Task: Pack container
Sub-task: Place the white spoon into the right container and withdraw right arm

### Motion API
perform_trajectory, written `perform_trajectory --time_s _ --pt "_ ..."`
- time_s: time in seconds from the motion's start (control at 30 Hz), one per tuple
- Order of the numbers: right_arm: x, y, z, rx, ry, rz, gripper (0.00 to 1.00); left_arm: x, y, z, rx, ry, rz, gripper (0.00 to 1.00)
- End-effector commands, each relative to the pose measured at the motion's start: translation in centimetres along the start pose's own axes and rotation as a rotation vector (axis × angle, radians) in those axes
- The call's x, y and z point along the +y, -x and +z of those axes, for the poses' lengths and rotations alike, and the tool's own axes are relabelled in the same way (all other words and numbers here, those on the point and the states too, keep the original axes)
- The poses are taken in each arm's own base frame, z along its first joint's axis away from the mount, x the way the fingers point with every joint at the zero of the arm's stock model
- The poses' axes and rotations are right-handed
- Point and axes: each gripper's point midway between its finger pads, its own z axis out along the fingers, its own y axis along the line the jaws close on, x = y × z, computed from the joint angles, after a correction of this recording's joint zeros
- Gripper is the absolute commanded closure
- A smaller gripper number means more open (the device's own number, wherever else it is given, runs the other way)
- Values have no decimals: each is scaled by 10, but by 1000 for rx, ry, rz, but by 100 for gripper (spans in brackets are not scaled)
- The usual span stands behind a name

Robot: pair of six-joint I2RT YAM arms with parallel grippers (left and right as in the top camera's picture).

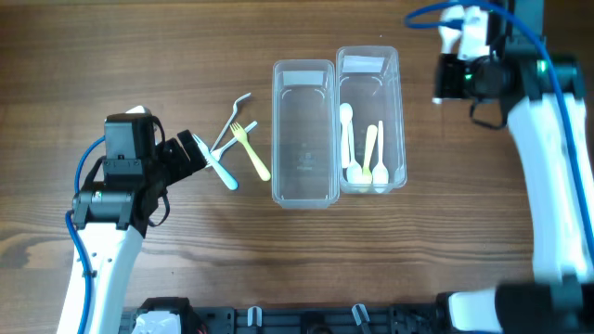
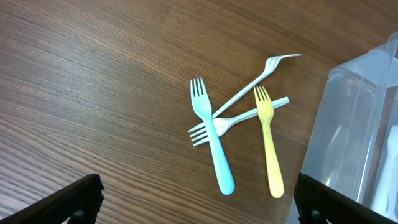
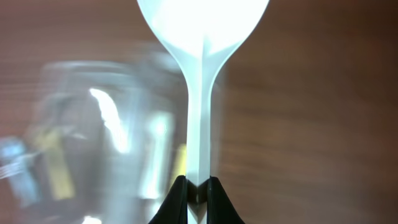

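The right gripper moves to the left in the overhead view and down over the container of spoons next. It then releases its white spoon (image 3: 202, 18) where others already lie.
Two clear containers stand side by side mid-table. The left container (image 1: 303, 190) is empty. The right container (image 1: 400, 121) holds several white and pale yellow spoons (image 1: 368, 153). A blue fork (image 2: 214, 149), a yellow fork (image 2: 269, 149) and two white forks (image 2: 255, 78) lie crossed on the wood left of the containers. My left gripper (image 2: 199, 211) is open and empty, hovering just short of the blue fork's tines. My right gripper (image 3: 198, 186) is shut on the handle of a white spoon (image 3: 202, 18). It sits right of the right container's far end (image 1: 452, 76).
The forks also show in the overhead view (image 1: 237, 148), with my left gripper (image 1: 190, 153) beside them. In the right wrist view the containers are blurred, to the left of the held spoon. Bare wooden table (image 1: 139, 56) surrounds everything.
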Motion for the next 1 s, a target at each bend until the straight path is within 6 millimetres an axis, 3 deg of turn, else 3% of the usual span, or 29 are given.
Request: perform_trajectory --time_s 0.0,0.1,0.13,0.3,0.4,0.5,0.53,0.57,0.63,0.73,0.87,0.97 --pt "43 -9 5 24 77 11 96 -3 8 -5 -24 -4 15 0" --pt "54 -24 33 64 54 45 96 -3 8 -5 -24 -4 15 0" --pt "56 -34 53 90 55 62 96 -3 8 -5 -24 -4 15 0" --pt "47 -79 119 201 37 112 96 -3 8 -5 -24 -4 15 0" --pt "53 -98 137 261 72 106 96 -3 8 -5 -24 -4 15 0" --pt "58 -97 139 254 89 61 91 -3 8 -5 -24 -4 15 0" --pt "59 -94 136 243 95 51 83 -3 8 -5 -25 -4 15 0" --pt "61 -87 131 225 106 44 68 -3 8 -5 -24 -4 15 0" --pt "63 -72 115 178 114 44 50 -7 8 -5 -20 -22 6 1" --pt "61 -34 71 41 129 50 29 -23 -6 -6 52 -119 -14 0" --pt "42 -6 18 -108 117 85 23 -28 -25 -9 142 -164 -17 0" --pt "20 -2 -18 -173 84 126 23 -27 -34 -10 183 -165 -18 0"
